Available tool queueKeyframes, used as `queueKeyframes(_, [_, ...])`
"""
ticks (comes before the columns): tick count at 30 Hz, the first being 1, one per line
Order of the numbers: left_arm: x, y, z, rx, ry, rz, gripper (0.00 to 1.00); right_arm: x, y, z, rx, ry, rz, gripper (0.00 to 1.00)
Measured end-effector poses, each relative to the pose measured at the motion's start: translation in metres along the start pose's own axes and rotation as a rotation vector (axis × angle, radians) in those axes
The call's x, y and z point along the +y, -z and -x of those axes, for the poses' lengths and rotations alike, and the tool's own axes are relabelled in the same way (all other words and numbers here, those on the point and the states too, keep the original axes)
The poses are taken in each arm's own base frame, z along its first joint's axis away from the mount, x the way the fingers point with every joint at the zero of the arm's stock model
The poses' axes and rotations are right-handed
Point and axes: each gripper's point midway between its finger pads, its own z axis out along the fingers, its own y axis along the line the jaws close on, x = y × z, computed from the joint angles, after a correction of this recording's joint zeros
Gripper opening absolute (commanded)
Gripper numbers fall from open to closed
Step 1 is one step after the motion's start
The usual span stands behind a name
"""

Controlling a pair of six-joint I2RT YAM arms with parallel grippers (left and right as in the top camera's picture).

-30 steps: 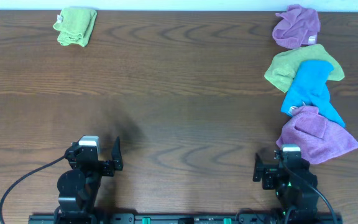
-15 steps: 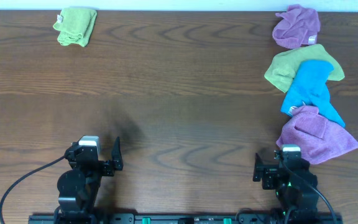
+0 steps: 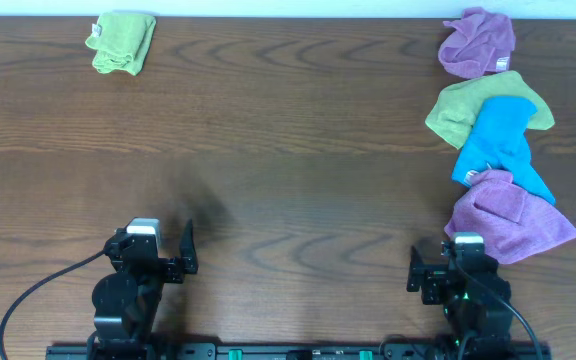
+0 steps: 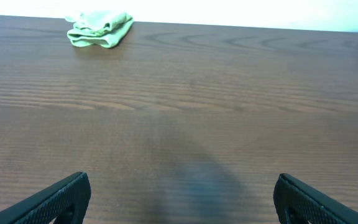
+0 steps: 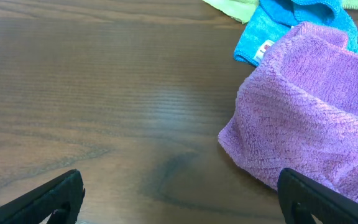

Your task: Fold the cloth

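Note:
The right gripper swings outward and to the right in the overhead view next, turning, then lowers onto the lilac cloth's raised fold (image 3: 509, 200) (image 5: 329, 92). The cloth bunches up there.
The cloth (image 3: 516, 217) is a pale lilac terry piece, lying crumpled at the right side of the table; it fills the right of the right wrist view (image 5: 309, 112). My right gripper (image 3: 454, 264) sits open just to its near left, low over the table. Its fingertips (image 5: 61, 193) stand wide apart with only bare wood between them, and the right one is close to the cloth's edge. My left gripper (image 3: 151, 250) is open at the near left, far from the cloth, with nothing between its fingertips (image 4: 67, 193).
The lilac cloth's far edge lies over a bright blue cloth (image 3: 501, 143), which shows a white label (image 5: 266, 48). Behind it lie a green cloth (image 3: 460, 108) and a more vivid purple cloth (image 3: 478, 42). A folded green cloth (image 3: 122, 41) sits at the far left corner.

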Motion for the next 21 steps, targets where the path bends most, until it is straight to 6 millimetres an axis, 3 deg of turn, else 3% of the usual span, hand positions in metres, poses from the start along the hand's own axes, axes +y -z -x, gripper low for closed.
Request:
queueKeyframes(12, [0.0, 0.0, 0.0, 0.0, 0.0, 0.0, 0.95, 0.0, 0.0, 0.004, -0.018, -0.001, 0.0, 0.99])
queueKeyframes(13, [0.0, 0.0, 0.0, 0.0, 0.0, 0.0, 0.95, 0.0, 0.0, 0.01, -0.04, -0.003, -0.001, 0.99])
queueKeyframes(18, [0.0, 0.0, 0.0, 0.0, 0.0, 0.0, 0.95, -0.001, 0.01, 0.075, -0.316, -0.086, 0.005, 0.99])
queueKeyframes(21, [0.0, 0.0, 0.0, -0.001, 0.0, 0.0, 0.95, -0.006, 0.017, 0.095, -0.409, -0.217, 0.006, 0.99])
